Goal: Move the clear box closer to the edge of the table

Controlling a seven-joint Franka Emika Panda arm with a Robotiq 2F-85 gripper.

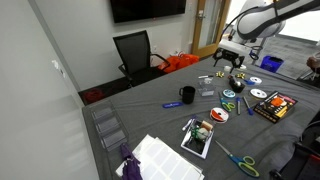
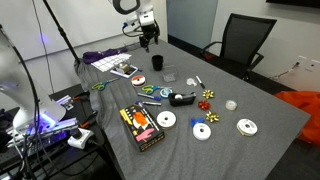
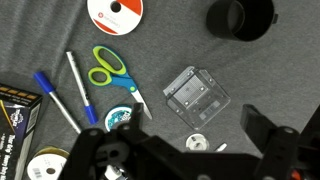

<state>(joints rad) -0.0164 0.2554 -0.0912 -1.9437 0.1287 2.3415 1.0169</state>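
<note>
Next I should lower and turn my gripper to set its open fingers astride the clear box's edge by the scissors, since the box lies crooked well below it.
The clear box point(image 3: 196, 96) lies flat on the dark grey table point(image 3: 160, 50), just below the black mug point(image 3: 240, 17) in the wrist view. My gripper point(image 3: 195, 150) is open and empty, hovering above the table with the box just ahead of its fingertips. In both exterior views the gripper point(image 1: 230, 62) point(image 2: 148, 38) hangs well above the cloth. The box point(image 2: 170, 74) sits next to the mug point(image 2: 157, 62); it also shows faintly as a glint point(image 1: 206, 92) right of the mug point(image 1: 187, 95).
Green scissors point(image 3: 112, 70), two blue pens point(image 3: 55, 95), a ribbon spool point(image 3: 115, 12), a tape roll point(image 3: 118, 118) and a small white disc point(image 3: 197, 143) lie near the box. A black-yellow case point(image 2: 140, 125), more ribbon spools point(image 2: 246, 126) and clear compartment trays point(image 1: 108, 125) are spread around. An office chair point(image 1: 135, 50) stands behind the table.
</note>
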